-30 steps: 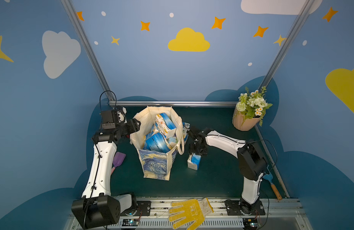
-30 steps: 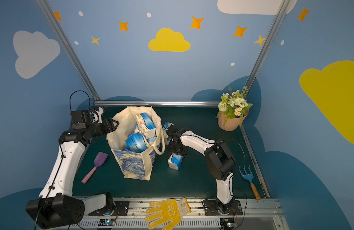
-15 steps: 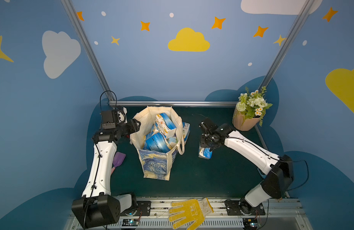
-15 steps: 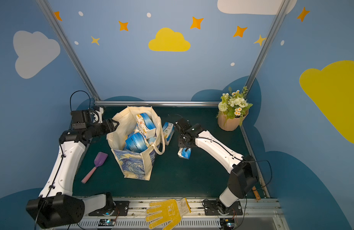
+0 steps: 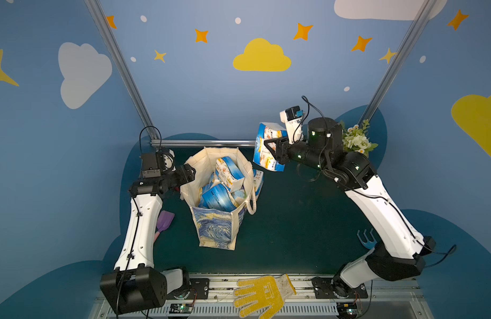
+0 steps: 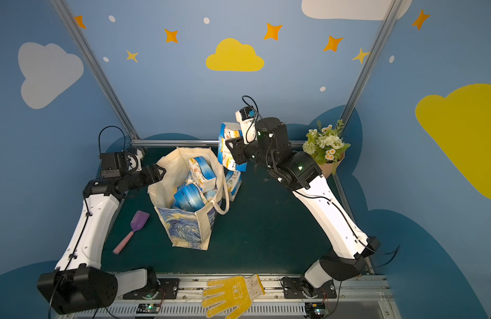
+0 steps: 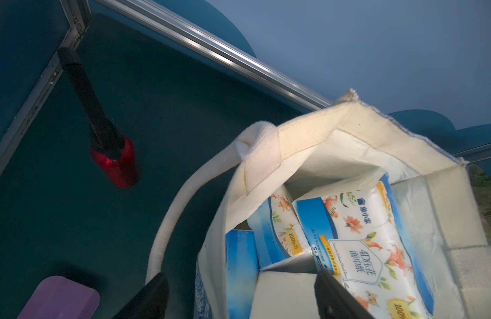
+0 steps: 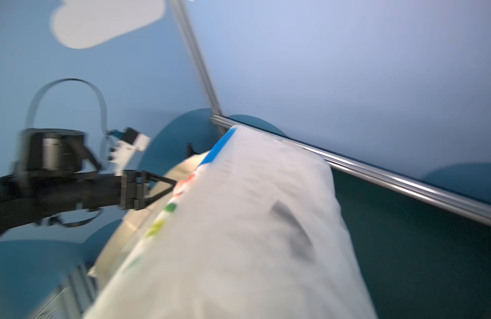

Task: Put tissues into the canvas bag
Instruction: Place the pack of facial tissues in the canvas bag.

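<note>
The tissue pack in my right gripper goes across the bag's rim next, then back and down for release, as the bag's opening is over the near blue pack (image 5: 220, 197).
The cream canvas bag (image 5: 215, 234) (image 6: 189, 232) stands open mid-table with several blue-and-white tissue packs (image 5: 229, 168) (image 7: 360, 234) inside. My right gripper (image 5: 269, 150) (image 6: 234, 151) is shut on another tissue pack (image 5: 263, 138) (image 6: 229, 132), held in the air just right of and behind the bag's mouth. In the right wrist view this pack (image 8: 239, 234) is blurred and hides the jaws. One more pack (image 5: 258, 179) (image 6: 234, 185) leans against the bag's right side. My left gripper (image 5: 190, 174) (image 7: 240, 276) is open, straddling the bag's left wall (image 7: 214, 248).
A flower pot (image 5: 355, 140) stands at the back right. On the left lie a purple spatula (image 5: 164, 221) (image 6: 133, 229) and a red roller with a black handle (image 7: 114, 163). A blue hand fork (image 5: 366, 239) lies right, a yellow glove (image 5: 263, 295) on the front rail.
My right arm has taken the tissue pack off the table beside the bag and raised it up and back, higher than the bag's mouth. The left arm has stayed at the bag's rim.
</note>
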Controlling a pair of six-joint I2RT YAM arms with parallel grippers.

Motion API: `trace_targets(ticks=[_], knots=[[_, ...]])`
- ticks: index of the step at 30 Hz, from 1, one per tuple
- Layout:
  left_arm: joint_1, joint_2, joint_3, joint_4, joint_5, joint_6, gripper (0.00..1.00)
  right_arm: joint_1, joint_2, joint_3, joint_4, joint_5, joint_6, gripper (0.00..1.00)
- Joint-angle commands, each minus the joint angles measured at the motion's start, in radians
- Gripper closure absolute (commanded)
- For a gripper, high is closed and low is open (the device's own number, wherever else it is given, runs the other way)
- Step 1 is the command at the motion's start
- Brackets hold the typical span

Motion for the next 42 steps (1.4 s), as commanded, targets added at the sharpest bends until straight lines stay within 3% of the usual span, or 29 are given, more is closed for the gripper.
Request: trace_targets(ticks=[1, 9, 14, 17, 20, 26, 34, 39, 42], knots=[[0.003, -0.010, 0.015, 0.011, -0.021, -0.024, 0.76, 0.028, 0.133, 0.084, -0.004, -0.242, -0.056, 0.68], [0.003, 0.021, 0.036, 0.009, 0.019, -0.037, 0.77, 0.097, 0.408, 0.351, -0.119, -0.351, -0.066, 0.66], [0.004, 0.018, 0.029, 0.020, 0.036, -0.046, 0.80, 0.113, 0.503, 0.369, -0.148, -0.341, -0.057, 0.66], [0.003, 0.025, 0.027, 0.025, 0.060, -0.050, 0.89, 0.122, 0.545, 0.381, -0.170, -0.332, -0.057, 0.64], [0.003, 0.038, 0.029, 0.031, 0.089, -0.060, 0.96, 0.130, 0.581, 0.406, -0.195, -0.334, -0.058, 0.56], [0.003, 0.054, 0.032, 0.042, 0.108, -0.078, 0.96, 0.142, 0.625, 0.446, -0.224, -0.386, -0.058, 0.30], [0.003, 0.049, 0.033, 0.045, 0.107, -0.074, 0.96, 0.095, 0.494, 0.369, -0.139, -0.270, -0.043, 0.24], [0.003, 0.035, 0.027, 0.054, 0.103, -0.067, 0.96, -0.024, 0.284, 0.085, 0.088, -0.047, 0.120, 0.22], [0.003, 0.018, 0.018, 0.071, 0.100, -0.061, 0.96, -0.129, 0.223, -0.035, 0.108, 0.067, 0.235, 0.23]])
